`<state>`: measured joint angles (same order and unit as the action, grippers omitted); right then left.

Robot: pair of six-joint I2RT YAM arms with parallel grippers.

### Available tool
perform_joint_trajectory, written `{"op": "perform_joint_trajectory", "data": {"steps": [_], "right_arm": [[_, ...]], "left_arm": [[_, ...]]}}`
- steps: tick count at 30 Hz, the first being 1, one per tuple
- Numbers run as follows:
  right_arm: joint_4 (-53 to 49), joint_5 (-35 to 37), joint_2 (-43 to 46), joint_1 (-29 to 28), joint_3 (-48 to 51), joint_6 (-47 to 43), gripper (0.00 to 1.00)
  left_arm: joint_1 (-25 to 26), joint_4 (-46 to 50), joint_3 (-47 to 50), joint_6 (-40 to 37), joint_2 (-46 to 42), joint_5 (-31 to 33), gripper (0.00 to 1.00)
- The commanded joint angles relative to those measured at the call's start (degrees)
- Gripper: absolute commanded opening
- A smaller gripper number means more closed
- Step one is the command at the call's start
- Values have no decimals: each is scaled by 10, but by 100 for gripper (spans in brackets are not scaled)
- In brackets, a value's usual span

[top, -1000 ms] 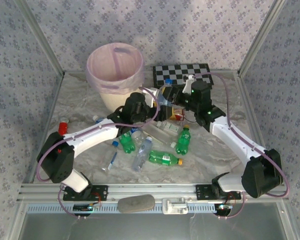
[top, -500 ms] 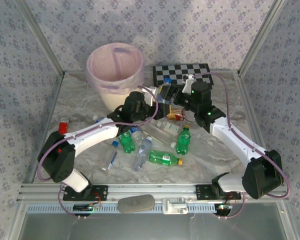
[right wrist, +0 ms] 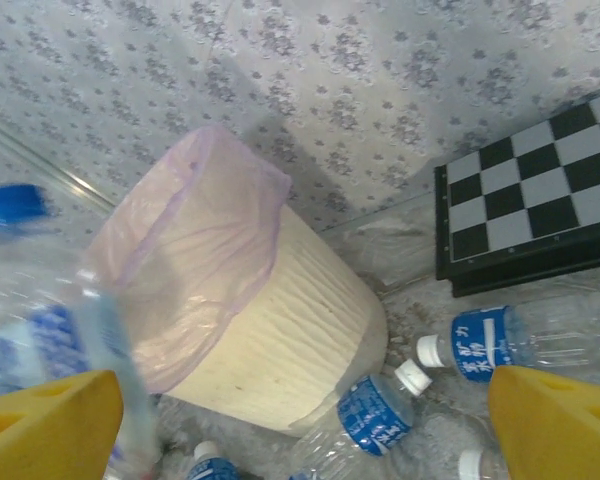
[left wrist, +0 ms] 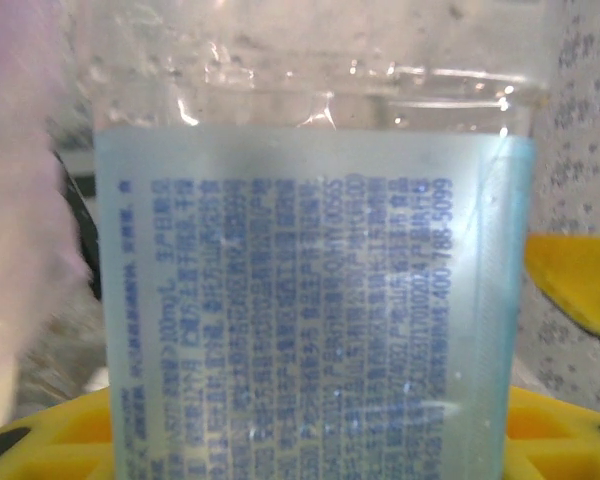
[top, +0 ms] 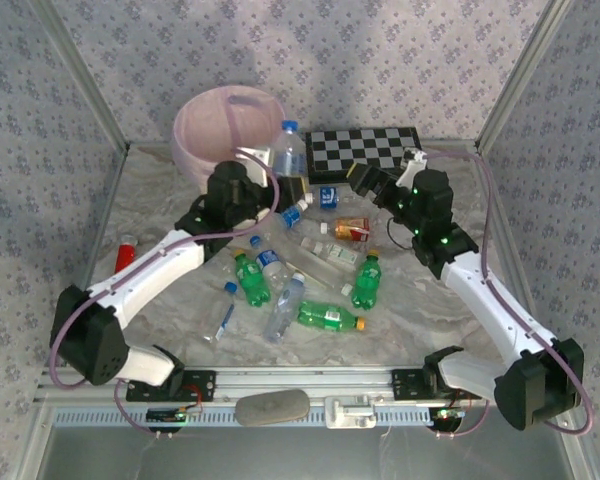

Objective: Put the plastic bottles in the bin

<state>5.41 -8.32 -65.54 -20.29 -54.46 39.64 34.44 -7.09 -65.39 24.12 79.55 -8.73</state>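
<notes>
My left gripper holds the clear bottle, which still hangs beside the bin. It should next carry the bottle outward and across the bin's rim, over the bin's opening (top: 223,122), and release it.
My left gripper (top: 286,188) is shut on a clear bottle with a blue cap (top: 288,152) and holds it upright, lifted beside the right rim of the bin (top: 205,125). In the left wrist view that bottle's pale blue label (left wrist: 315,300) sits between the yellow fingers (left wrist: 565,425). My right gripper (top: 362,179) stands open and empty near the chessboard, its yellow fingers (right wrist: 50,425) spread wide either side of the cream bin (right wrist: 280,340). Green bottles (top: 248,280), clear blue-labelled ones (top: 285,305) and an orange-labelled one (top: 352,228) lie on the table.
A black-and-white chessboard (top: 365,150) lies flat at the back right of the bin. A small red-capped item (top: 127,250) lies at the left edge. Two blue-labelled bottles (right wrist: 375,415) lie close to the bin's foot. Metal frame posts bound the table.
My left arm has swung left and lifted the clear bottle upright beside the bin's rim. My right gripper has drawn back to the right, away from the left one.
</notes>
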Motion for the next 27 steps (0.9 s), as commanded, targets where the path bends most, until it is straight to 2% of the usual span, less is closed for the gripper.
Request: {"op": "perform_joint_trajectory", "data": {"steps": [1,8,17,27], "right_arm": [[-13,36,-11,4,28,-4,96],[-8,-12,-80,4,28,18,96],[-46,-41,-126,-4,0,1,98],[-87,-34,-132,-15,-13,-13,99]], "left_arm": [[-27,7,-51,-59,-36,32,47],[-103,134,-195,-134,9,43,48],[-193,285,-328,-159,117,38,49],[-223,396,-430,-156,225,21,51]]}}
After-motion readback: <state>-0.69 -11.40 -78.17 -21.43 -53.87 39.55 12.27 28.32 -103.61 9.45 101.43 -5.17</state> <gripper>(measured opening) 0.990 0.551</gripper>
